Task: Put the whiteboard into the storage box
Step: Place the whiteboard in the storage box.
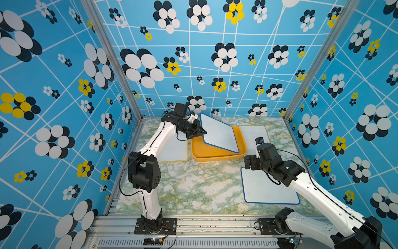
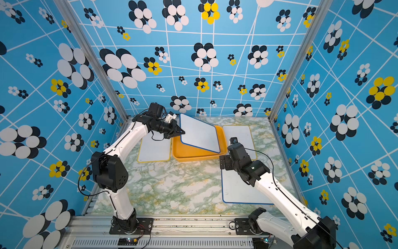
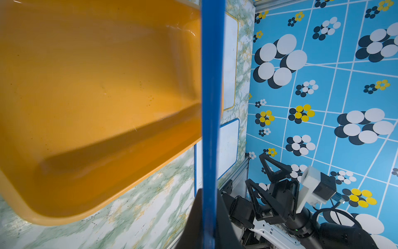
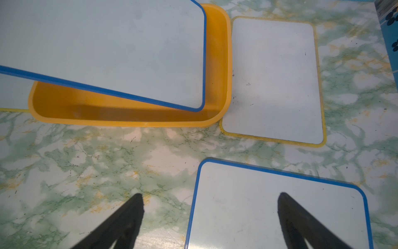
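The whiteboard's raised edge goes down with my left gripper toward the bare box bottom next. The whiteboard is released there, since that bottom lies open below the fingers.
A blue-framed whiteboard (image 1: 219, 133) (image 2: 199, 133) (image 4: 107, 43) hangs tilted over the orange-yellow storage box (image 1: 215, 158) (image 2: 193, 158) (image 4: 129, 122). Its right side dips toward the box's inside and its left edge is raised. My left gripper (image 1: 203, 132) (image 2: 182, 132) (image 3: 210, 191) is shut on that raised edge; the left wrist view shows the blue frame (image 3: 212, 107) edge-on between the jaws, with the bare box floor (image 3: 86, 86) beside it. My right gripper (image 1: 249, 162) (image 2: 225, 162) (image 4: 210, 195) stands open to the right of the box, holding nothing.
A second blue-framed board (image 1: 265, 187) (image 2: 239, 187) (image 4: 280, 204) lies flat at the front right under the right gripper. One yellow-framed board (image 1: 254, 133) (image 4: 273, 79) lies right of the box, and another (image 1: 174, 151) (image 2: 154, 148) left of it under the left arm.
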Robot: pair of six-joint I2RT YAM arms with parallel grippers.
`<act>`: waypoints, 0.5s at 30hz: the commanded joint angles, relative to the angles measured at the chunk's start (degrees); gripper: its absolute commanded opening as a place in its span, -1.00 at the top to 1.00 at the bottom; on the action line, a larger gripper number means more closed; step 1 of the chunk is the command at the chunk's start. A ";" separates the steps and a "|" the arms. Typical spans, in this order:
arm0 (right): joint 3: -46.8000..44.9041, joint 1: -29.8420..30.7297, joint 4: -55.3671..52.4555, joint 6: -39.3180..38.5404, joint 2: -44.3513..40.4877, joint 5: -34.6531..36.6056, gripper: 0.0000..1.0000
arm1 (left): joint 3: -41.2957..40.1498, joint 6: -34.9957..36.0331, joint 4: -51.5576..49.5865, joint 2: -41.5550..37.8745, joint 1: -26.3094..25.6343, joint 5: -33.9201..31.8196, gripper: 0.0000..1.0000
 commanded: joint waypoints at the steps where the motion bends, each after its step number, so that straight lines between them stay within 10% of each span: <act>1: 0.83 -0.44 -1.89 -0.05 0.03 -0.67 -0.98 | -0.31 1.01 3.02 1.54 0.64 4.19 1.00; 15: -0.02 -0.89 -2.63 0.33 -0.36 -1.03 -0.99 | -1.33 3.50 -0.39 7.30 0.88 -0.47 1.00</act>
